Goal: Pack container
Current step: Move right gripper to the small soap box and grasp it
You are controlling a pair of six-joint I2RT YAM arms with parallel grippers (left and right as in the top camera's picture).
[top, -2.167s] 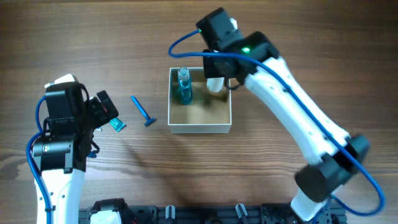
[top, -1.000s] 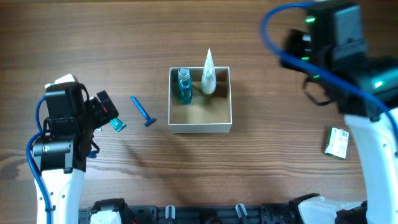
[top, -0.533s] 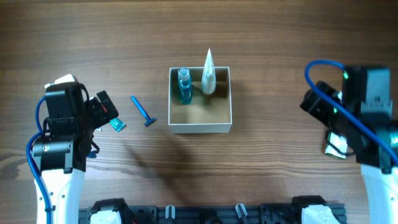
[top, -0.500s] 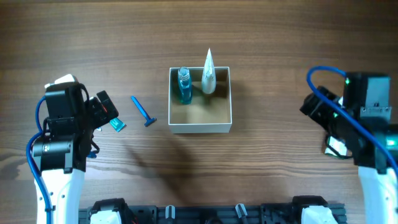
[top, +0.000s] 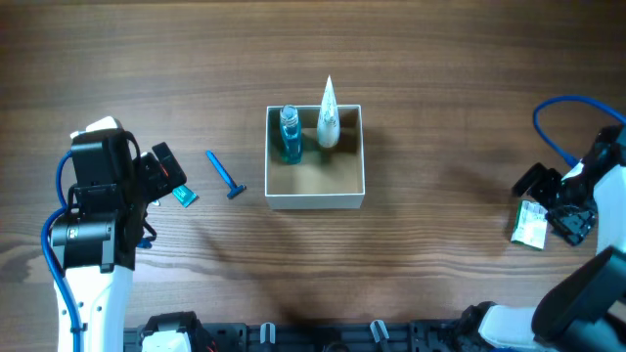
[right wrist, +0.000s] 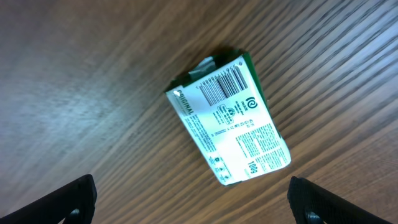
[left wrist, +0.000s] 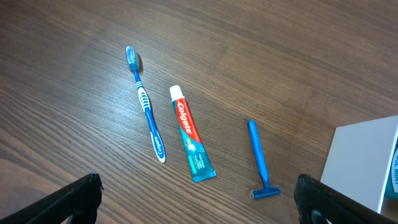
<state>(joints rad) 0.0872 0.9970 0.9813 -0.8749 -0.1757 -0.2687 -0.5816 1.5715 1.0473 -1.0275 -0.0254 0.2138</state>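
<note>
The white-and-green packet (top: 529, 226) (right wrist: 230, 121) lies slanted below my right gripper. My right gripper should next lower and turn to set its open fingers on both long sides of the packet.
The container (top: 314, 202), a white-walled box with a tan inside, sits mid-table. In it stand a blue bottle (top: 289, 138) and a white tube (top: 328, 119). My right gripper (top: 556, 203) is open at the far right, hovering over a white-green packet (top: 530, 226) that lies flat on the wood. In the right wrist view the packet (right wrist: 229, 117) lies ahead of the wide-apart fingers, untouched. My left gripper (top: 174, 183) is open and empty, left of the container. Its wrist view shows a blue razor (left wrist: 260, 160), a toothpaste tube (left wrist: 191, 142) and a toothbrush (left wrist: 145, 102) on the table.
The razor (top: 226, 176) lies between my left gripper and the container. A corner of the container wall (left wrist: 360, 158) shows at the right of the left wrist view. A black rack (top: 323, 337) runs along the table's front edge.
My right arm swung from the container to the far right and lowered over the packet, its jaws opening wide. The white tube stays standing in the container. The left arm has not moved.
</note>
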